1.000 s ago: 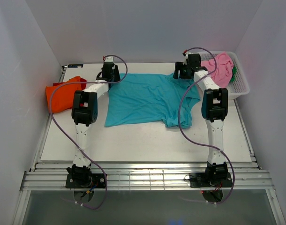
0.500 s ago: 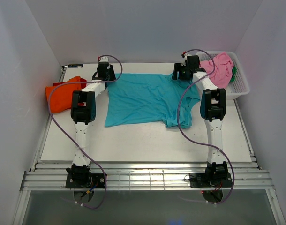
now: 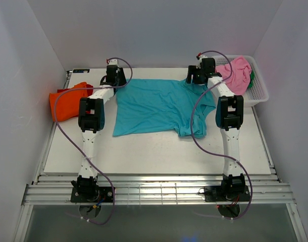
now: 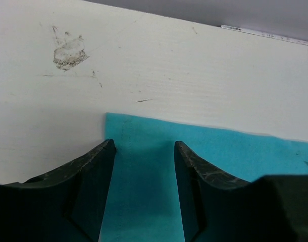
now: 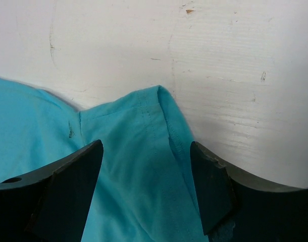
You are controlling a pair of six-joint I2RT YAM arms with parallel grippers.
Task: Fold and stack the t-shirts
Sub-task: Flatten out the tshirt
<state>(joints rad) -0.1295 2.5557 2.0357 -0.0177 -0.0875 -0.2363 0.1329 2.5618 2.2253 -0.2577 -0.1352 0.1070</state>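
The t-shirt's far teal corner is already between the open fingers of my left gripper, so they need to stay nearly in place and both close together onto the t-shirt.
A teal t-shirt (image 3: 156, 106) lies spread flat across the middle of the table. My left gripper (image 3: 115, 75) hangs over its far left corner, open, with that teal corner (image 4: 144, 166) between the jaws and nothing pinched. My right gripper (image 3: 198, 74) is over the far right shoulder of the same shirt, jaws open and wide apart astride the hemmed sleeve edge (image 5: 154, 151). An orange t-shirt (image 3: 68, 101) lies bunched at the table's left edge. A pink t-shirt (image 3: 235, 73) is heaped in the basket with a bit of green cloth (image 3: 251, 80) beside it.
The white lattice basket (image 3: 259, 93) stands at the far right corner of the white table (image 3: 154, 148). Grey walls close in the left, back and right sides. Purple cables loop off both arms over the shirt's edges.
The left gripper has moved a little farther back and left, onto the shirt's far left corner. The right gripper has shifted slightly back. The shirts lie as before.
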